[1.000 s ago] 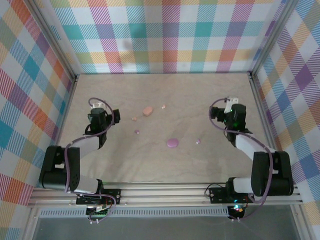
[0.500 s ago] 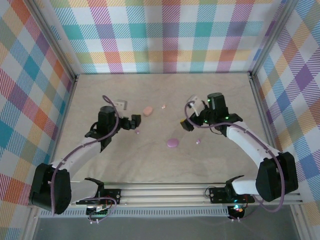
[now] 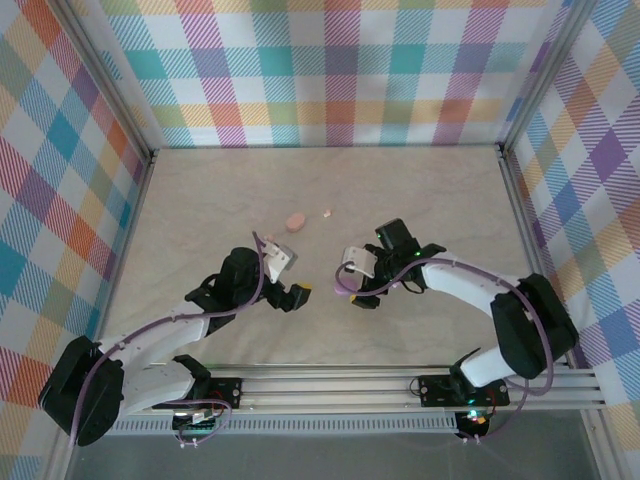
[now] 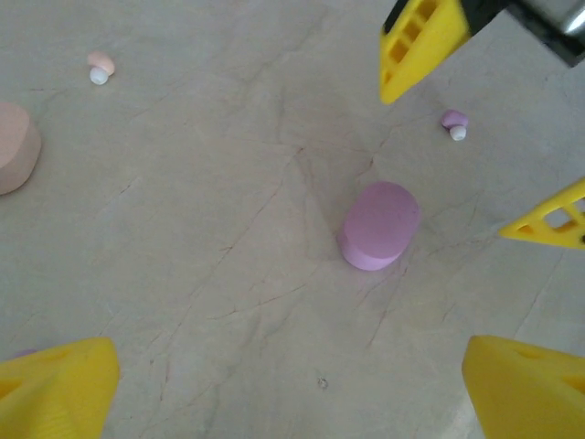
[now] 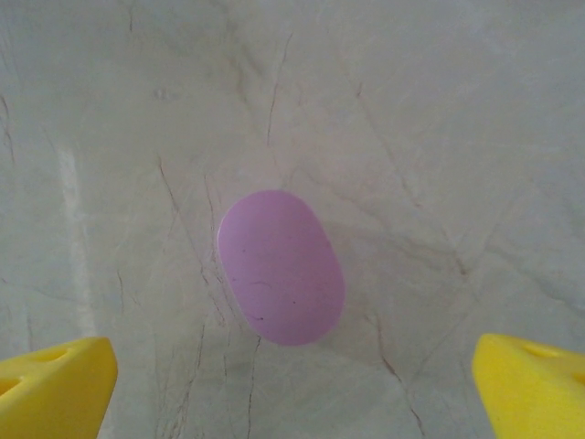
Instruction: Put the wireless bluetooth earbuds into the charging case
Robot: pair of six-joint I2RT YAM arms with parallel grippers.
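Observation:
The purple oval charging case (image 5: 281, 267) lies flat between the wide-open yellow fingers, so the robot's open right gripper next needs to go down onto it, with its fingers on either side of the case's long sides.
A purple oval charging case (image 5: 281, 267) lies flat on the table, straight below my right gripper (image 5: 292, 389), which is open with its yellow fingers wide apart on either side of the case. The left wrist view has the same case (image 4: 379, 224) ahead of my open left gripper (image 4: 292, 393), with nothing between its fingers. A purple earbud (image 4: 453, 121) lies just beyond the case. A pale pink earbud (image 4: 99, 66) lies far left, near the salmon-pink case (image 4: 14, 146). From above, my left gripper (image 3: 297, 296) and right gripper (image 3: 352, 290) face each other mid-table.
The pink case (image 3: 295, 221) and a pink earbud (image 3: 326, 213) lie behind the grippers. The right gripper's yellow fingers (image 4: 416, 46) reach into the left wrist view above the purple case. Checked walls enclose the table (image 3: 200, 190) on three sides.
Both arms have swung in from the sides to the middle of the table. The right gripper now hovers over the purple case and the left gripper has come close beside it.

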